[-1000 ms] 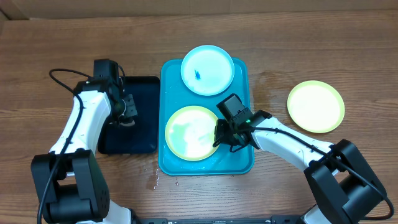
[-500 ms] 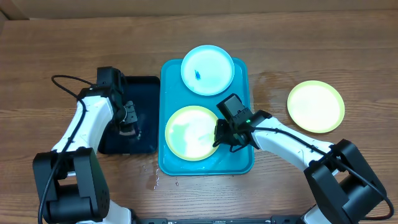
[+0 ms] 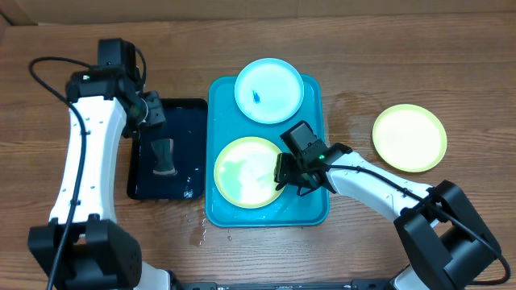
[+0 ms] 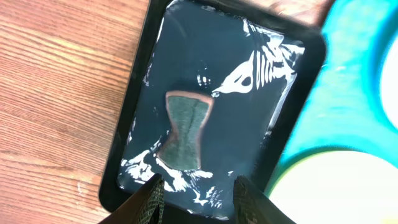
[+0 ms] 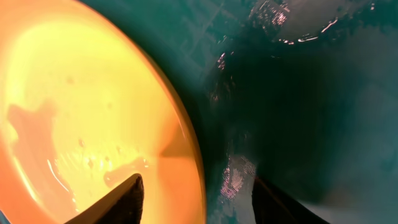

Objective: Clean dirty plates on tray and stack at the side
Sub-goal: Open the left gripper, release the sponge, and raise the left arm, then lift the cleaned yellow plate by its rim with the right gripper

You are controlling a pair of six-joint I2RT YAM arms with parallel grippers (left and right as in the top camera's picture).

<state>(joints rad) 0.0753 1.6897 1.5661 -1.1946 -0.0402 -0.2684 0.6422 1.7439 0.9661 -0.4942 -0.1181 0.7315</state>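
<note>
My right gripper is low over the turquoise tray [image 3: 311,203] and will stay low there only until it has gripped the plate. It will close both fingers next onto the lime-green plate's rim [image 3: 279,171], because that rim is already between them.
A lime-green plate [image 3: 248,171] lies wet on the near half of the turquoise tray [image 3: 311,203]. My right gripper [image 3: 284,174] stands open astride its right rim [image 5: 186,143], both fingers clear of it. Behind it on the tray sits a light-blue plate [image 3: 268,90] with a small blue smear. Another green plate [image 3: 409,138] rests on the table to the right. My left gripper [image 3: 151,113] hangs open above the black tray [image 3: 190,121], with nothing between its fingertips [image 4: 152,200]. A dark sponge [image 4: 185,129] lies free in that tray.
The black tray [image 4: 134,106] holds a film of water around the sponge [image 3: 164,155] and touches the turquoise tray's left side [image 4: 348,93]. Water drops [image 3: 201,231] lie on the wood by the turquoise tray's near left corner.
My left gripper let go of the sponge on the black tray, opened and lifted away towards the back. My right gripper opened off the green plate's rim without shifting.
</note>
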